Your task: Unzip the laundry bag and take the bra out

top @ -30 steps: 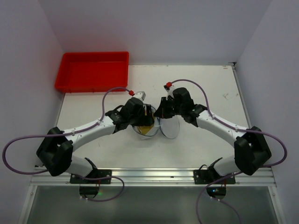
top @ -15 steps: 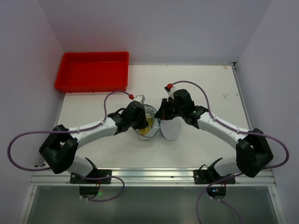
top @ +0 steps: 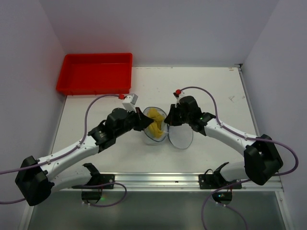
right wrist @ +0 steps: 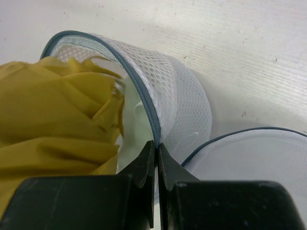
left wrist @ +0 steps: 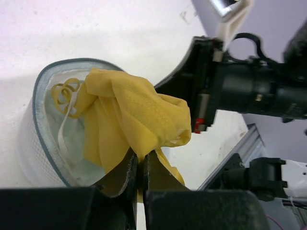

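Observation:
The bra comes down over the red plastic tray [top: 82, 77] next for release there, after my left gripper rises from the bag [top: 158, 134] and swings outward. The tray's bottom is empty.
The laundry bag [top: 158, 134] stands open in the middle of the table, its white mesh wall [right wrist: 184, 103] edged by a dark zipper band. Its round lid flap [top: 182, 137] lies beside it on the right. The bra [top: 155, 122] is yellow cloth, bunched and partly lifted over the bag's open mouth. My left gripper [left wrist: 141, 160] is shut on a fold of the bra [left wrist: 136, 108] at the bag's left side. At the bag's right side, my right gripper [right wrist: 157, 148] is shut on the zipper rim, with the bra [right wrist: 53, 115] just to its left.
A red plastic tray [top: 95, 73] sits at the far left corner of the table. White walls close in the left, back and right sides. The two arms reach inward from the near edge and meet at the bag. The lid flap [right wrist: 261, 158] lies flat on the table.
My left gripper has closed on the bra and risen, pulling the yellow cloth up out of the bag. The right gripper kept its hold on the rim and shifted slightly right.

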`<state>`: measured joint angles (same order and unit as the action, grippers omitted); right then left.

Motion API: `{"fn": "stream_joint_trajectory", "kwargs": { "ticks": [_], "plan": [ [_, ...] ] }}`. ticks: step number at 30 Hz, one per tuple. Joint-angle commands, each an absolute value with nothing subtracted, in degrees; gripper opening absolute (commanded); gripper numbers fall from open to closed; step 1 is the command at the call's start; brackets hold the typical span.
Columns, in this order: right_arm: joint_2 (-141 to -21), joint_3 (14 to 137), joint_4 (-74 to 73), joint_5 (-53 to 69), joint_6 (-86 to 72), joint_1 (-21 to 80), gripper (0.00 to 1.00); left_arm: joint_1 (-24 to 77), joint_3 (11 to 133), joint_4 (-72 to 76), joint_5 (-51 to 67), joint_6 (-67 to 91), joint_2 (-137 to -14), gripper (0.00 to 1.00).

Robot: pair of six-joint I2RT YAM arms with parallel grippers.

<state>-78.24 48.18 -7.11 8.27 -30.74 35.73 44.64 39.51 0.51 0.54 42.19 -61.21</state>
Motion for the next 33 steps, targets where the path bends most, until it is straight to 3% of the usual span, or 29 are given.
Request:
{"fn": "stream_joint_trajectory", "kwargs": {
  "ticks": [1,8,12,23,26,31,33],
  "plan": [
    [-76.4,47.5,-6.7,5.3,-29.8,35.9,0.0,43.9,37.3,12.0,4.0,41.0,-57.6,0.0],
    [-75.3,46.6,-7.0,5.0,-30.0,35.8,0.0,35.5,43.3,19.3,8.5,44.6,-56.5,0.0],
    [-74.5,46.5,-7.2,5.4,-30.0,35.9,0.0,30.1,54.1,12.4,6.4,39.1,-59.5,0.0],
    [-72.2,47.5,-8.8,6.4,-29.1,35.9,0.0,12.6,82.2,-12.1,-13.6,23.4,-77.8,0.0],
    [-71.7,46.9,-8.5,6.1,-28.7,35.9,0.0,7.6,82.4,-11.5,-3.9,26.1,-80.3,0.0],
    [-73.5,47.4,-7.8,7.5,-27.9,35.9,0.0,7.6,78.7,-5.0,18.0,33.2,-77.7,0.0],
    [-74.3,47.8,-7.6,8.6,-28.0,35.9,0.0,7.5,75.2,-3.0,19.9,35.7,-76.0,0.0]
  ]
}}
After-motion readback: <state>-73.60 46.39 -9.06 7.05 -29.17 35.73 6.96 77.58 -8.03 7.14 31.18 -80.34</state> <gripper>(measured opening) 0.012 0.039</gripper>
